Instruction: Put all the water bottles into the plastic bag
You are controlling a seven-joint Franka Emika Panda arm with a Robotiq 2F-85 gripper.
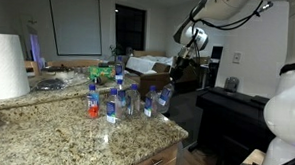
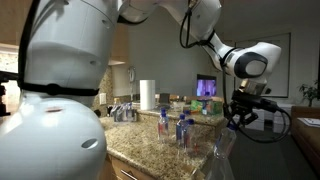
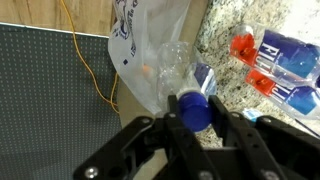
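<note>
The gripper lowers the water bottle into the plastic bag's opening next and releases it there, since the plastic bag hangs below the gripper.
In the wrist view my gripper (image 3: 200, 110) is shut on a water bottle's blue cap. The bottle's clear body points into the open mouth of the pale translucent plastic bag (image 3: 140, 40), which hangs off the counter's edge. Two more bottles (image 3: 285, 55) with blue labels stand on the counter to the right, each with a red-orange part. In an exterior view several bottles (image 1: 127, 97) stand in a cluster on the counter, and my gripper (image 1: 186, 49) is beyond its far end. The bag (image 2: 220, 155) also shows below my gripper (image 2: 240, 115).
The granite counter (image 1: 75, 139) carries a big white paper-towel roll (image 1: 6, 66) at one end. An orange cable (image 3: 85, 60) runs over the dark floor beside the bag. A black piano-like cabinet (image 1: 236, 111) stands near the counter's end.
</note>
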